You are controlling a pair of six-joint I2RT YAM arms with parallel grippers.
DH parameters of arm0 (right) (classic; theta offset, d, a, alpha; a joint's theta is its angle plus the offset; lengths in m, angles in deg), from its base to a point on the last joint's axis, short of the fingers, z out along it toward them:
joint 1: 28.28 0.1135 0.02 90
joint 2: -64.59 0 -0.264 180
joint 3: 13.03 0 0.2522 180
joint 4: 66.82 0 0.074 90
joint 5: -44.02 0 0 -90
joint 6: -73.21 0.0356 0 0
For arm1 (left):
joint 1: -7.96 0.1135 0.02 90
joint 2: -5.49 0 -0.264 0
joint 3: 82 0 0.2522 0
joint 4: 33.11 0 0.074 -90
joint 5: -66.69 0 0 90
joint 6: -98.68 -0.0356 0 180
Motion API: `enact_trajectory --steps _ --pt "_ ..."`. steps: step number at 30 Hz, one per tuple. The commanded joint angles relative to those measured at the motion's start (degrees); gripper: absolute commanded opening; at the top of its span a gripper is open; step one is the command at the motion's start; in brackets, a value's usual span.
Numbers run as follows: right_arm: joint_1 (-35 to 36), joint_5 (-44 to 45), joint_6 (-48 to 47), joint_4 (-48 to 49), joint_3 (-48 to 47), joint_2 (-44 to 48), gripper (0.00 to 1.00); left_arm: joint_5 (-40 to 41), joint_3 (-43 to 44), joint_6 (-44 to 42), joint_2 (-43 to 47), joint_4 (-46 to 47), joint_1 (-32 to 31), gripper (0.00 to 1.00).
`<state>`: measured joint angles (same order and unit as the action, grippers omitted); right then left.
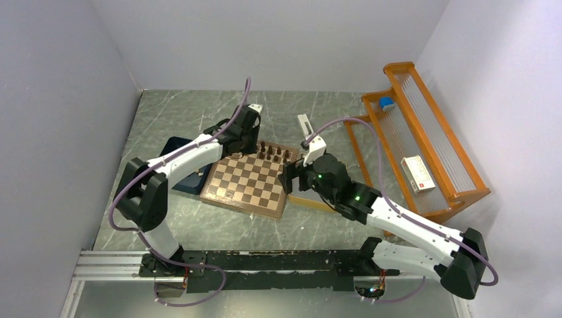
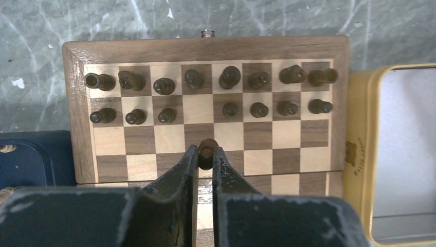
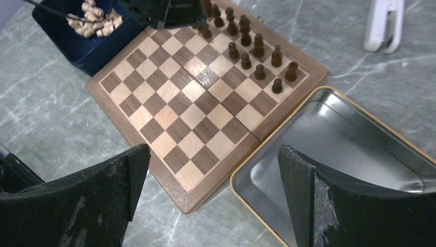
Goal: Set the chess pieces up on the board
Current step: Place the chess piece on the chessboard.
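Observation:
My left gripper holds the small dark piece, and the second row has only one gap. I should next move the piece down onto the empty light square (image 2: 198, 109), which is that gap, and release it.
The board (image 1: 246, 183) lies between the two arms. Dark brown chess pieces (image 2: 230, 77) stand in two rows along its far side; the second row has an empty light square (image 2: 198, 109) near the middle. My left gripper (image 2: 205, 156) is shut on one small dark piece (image 2: 207, 149), held over the board's centre squares just short of that gap. In the top view the left gripper (image 1: 248, 136) hangs over the board's far edge. My right gripper (image 3: 213, 162) is open and holds nothing, above the board's near right corner (image 3: 193, 198).
A yellow-rimmed metal tray (image 3: 334, 144) sits against the board's right side. A dark blue box (image 3: 87, 46) with light-coloured pieces (image 3: 97, 20) lies at the board's left. An orange rack (image 1: 424, 142) stands at the far right, a white clip-like object (image 3: 383, 23) behind the board.

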<state>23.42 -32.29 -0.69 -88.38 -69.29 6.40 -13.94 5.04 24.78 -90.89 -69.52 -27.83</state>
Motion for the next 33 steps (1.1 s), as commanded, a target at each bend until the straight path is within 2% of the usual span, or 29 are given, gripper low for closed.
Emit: enact_trajectory --steps 1,12,33 --pt "-0.12 5.32 0.40 -2.02 0.71 4.25 1.00 5.70 0.73 -1.88 -0.84 3.87 -0.81 0.06" --pt "-0.11 8.18 0.16 -4.34 0.00 4.33 1.00 5.07 3.36 -0.07 -7.52 4.98 -0.95 0.06" --pt "-0.11 9.85 0.45 -6.74 1.44 6.88 1.00 6.85 3.13 -0.92 -12.23 7.46 -1.12 0.05"
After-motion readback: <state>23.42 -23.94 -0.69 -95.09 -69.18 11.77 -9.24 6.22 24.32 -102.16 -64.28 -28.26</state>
